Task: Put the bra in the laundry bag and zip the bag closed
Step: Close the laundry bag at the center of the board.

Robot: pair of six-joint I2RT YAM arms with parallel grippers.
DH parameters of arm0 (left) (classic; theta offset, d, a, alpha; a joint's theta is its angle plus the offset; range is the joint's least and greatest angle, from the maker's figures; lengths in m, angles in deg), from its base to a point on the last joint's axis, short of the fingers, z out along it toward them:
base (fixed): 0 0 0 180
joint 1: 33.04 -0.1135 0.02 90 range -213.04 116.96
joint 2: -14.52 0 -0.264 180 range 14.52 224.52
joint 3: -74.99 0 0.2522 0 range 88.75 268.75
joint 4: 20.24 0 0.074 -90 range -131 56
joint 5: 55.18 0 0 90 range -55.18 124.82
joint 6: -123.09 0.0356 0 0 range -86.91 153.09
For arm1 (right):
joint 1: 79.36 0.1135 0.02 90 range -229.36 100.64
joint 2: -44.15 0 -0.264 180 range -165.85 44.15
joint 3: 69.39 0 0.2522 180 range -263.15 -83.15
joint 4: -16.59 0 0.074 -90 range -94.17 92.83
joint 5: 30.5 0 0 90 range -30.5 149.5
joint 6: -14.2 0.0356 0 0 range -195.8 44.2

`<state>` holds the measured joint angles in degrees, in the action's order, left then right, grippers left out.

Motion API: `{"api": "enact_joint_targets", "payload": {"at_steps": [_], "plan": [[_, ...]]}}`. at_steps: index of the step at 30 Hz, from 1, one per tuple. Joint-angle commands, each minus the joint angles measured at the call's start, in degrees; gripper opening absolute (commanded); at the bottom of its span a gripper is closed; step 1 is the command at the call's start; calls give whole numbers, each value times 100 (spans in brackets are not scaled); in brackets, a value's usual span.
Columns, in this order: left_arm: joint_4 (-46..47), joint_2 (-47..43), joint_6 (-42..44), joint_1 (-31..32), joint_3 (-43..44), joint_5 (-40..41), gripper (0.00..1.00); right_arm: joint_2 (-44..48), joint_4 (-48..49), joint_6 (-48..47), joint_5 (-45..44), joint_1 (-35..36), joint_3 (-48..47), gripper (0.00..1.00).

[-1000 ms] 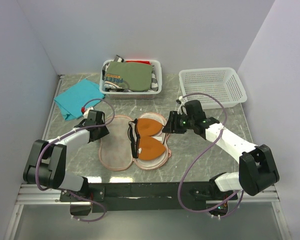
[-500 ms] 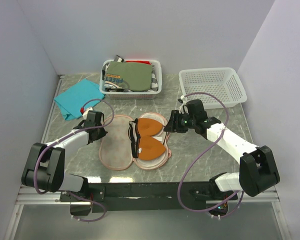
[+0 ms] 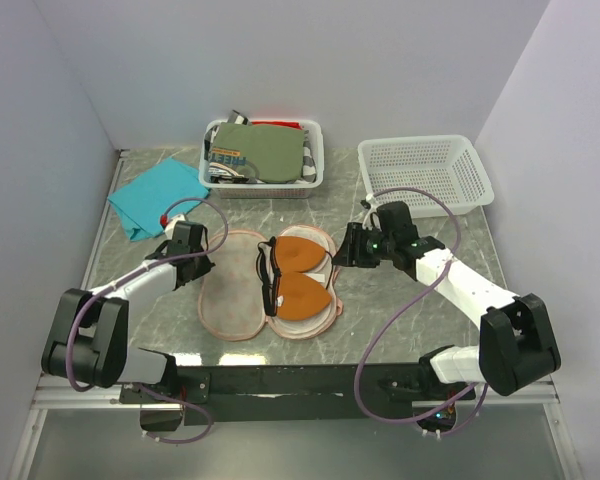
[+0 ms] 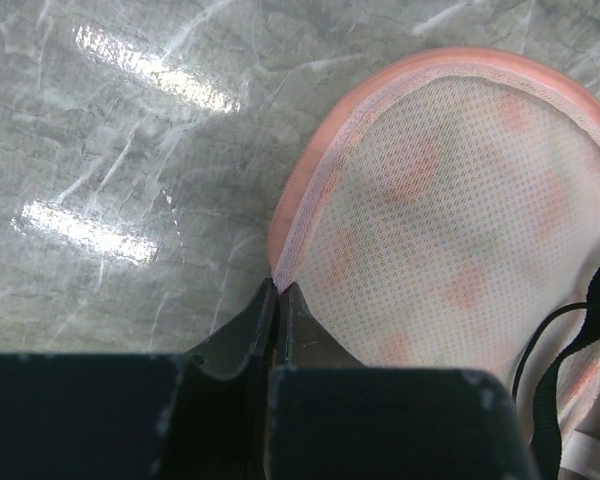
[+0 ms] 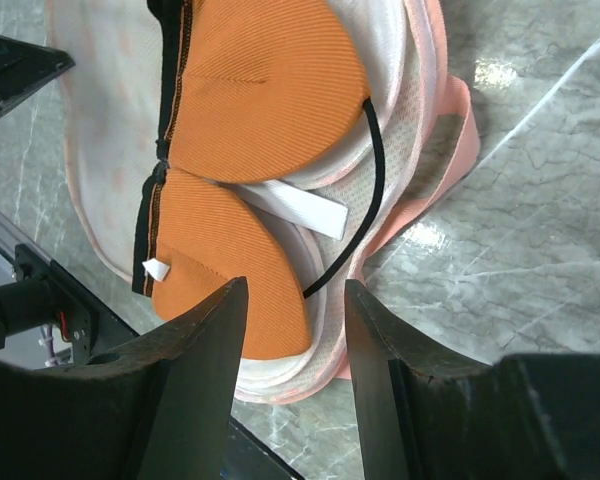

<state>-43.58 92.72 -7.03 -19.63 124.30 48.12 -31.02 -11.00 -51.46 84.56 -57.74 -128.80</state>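
Observation:
My left gripper should rise over the bra, go down onto the bag's opposite rim (image 3: 336, 273) and let go, because that rim of the bag is to its right in the top view.
The laundry bag (image 3: 230, 295) lies open like a clamshell in the middle of the table. Its left half is bare mesh (image 4: 450, 220). The rust-orange bra (image 3: 298, 275) rests in the right half, cups up (image 5: 250, 90), with a dark strap (image 5: 372, 190) trailing over the pink rim (image 5: 450, 130). My left gripper (image 3: 206, 264) is shut, its tips (image 4: 277, 288) pinching the left rim of the bag's empty half. My right gripper (image 3: 333, 258) hangs open over the bag's right edge (image 5: 295, 300), with nothing between its fingers.
At the back stands a white basket (image 3: 315, 165) holding an olive-green garment (image 3: 265, 152). An empty white mesh basket (image 3: 425, 175) is at the back right. A teal cloth (image 3: 158, 195) lies at the back left. Walls close in on both sides.
My left gripper has closed onto the bag's left rim. The right gripper has drawn back slightly to the right, still open.

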Motion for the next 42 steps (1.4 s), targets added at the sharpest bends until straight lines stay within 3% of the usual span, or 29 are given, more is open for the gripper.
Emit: {"api": "enact_joint_targets", "payload": {"at_steps": [1,10,20,27,35,42], "plan": [[124,-304,21,-14,-39,-91,1,170,73,-87,-27,-80,3,52],[-210,-1182,66,-14,206,-853,1,3,29,-17,-369,-159,21,52],[-299,-1737,-57,30,611,-1725,1,-655,731,369,-396,-343,337,50],[-114,-1623,-312,740,962,-1690,1,-788,1049,546,-994,-352,584,49],[202,-1140,-585,1786,1595,-1418,1,-1227,1233,607,-863,-343,557,49],[405,-648,-743,2315,2017,-1348,1,-1500,1268,625,-608,-326,460,49]]}}
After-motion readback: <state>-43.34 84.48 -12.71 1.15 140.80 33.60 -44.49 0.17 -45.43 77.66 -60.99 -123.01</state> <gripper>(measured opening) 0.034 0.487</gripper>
